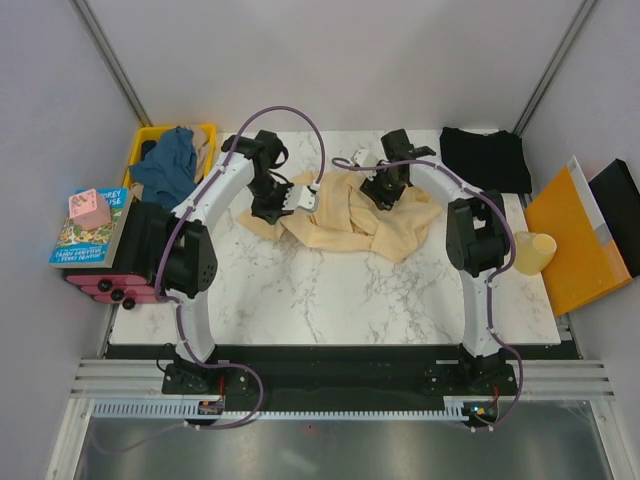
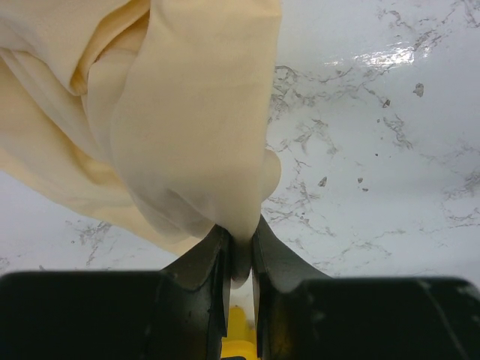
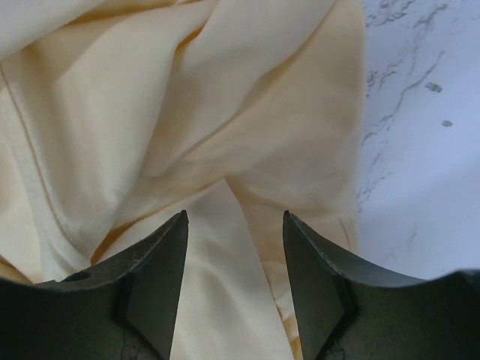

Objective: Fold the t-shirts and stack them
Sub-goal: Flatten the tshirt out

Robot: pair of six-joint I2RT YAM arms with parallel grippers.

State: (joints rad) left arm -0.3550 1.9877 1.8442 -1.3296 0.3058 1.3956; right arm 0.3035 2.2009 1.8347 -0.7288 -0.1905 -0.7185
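The robot's right gripper needs to go down onto the pointed corner of the cream-yellow t-shirt (image 3: pixel 226 198) next.
The cream-yellow t-shirt (image 1: pixel 350 218) lies crumpled on the far middle of the marble table. My left gripper (image 1: pixel 285 203) is shut on a fold of it; the left wrist view shows the cream-yellow t-shirt (image 2: pixel 187 127) pinched between the jaws of that gripper (image 2: pixel 240 244). My right gripper (image 1: pixel 385 190) is open above the shirt's right part; in the right wrist view the gripper (image 3: pixel 235 217) has the cloth (image 3: pixel 187 112) lying between and below its spread jaws. The black t-shirt (image 1: pixel 485 158) lies flat at the far right. The teal-blue t-shirt (image 1: pixel 170 165) sits in the yellow crate (image 1: pixel 206 133).
An orange flat folder (image 1: pixel 568 240) and a black one (image 1: pixel 618 205) stand upright on the table at its right edge, with a cream cup (image 1: pixel 535 252) beside them. Books (image 1: pixel 88 228) and a pink block (image 1: pixel 88 207) sit at left. Bare marble (image 1: pixel 340 300) lies in front.
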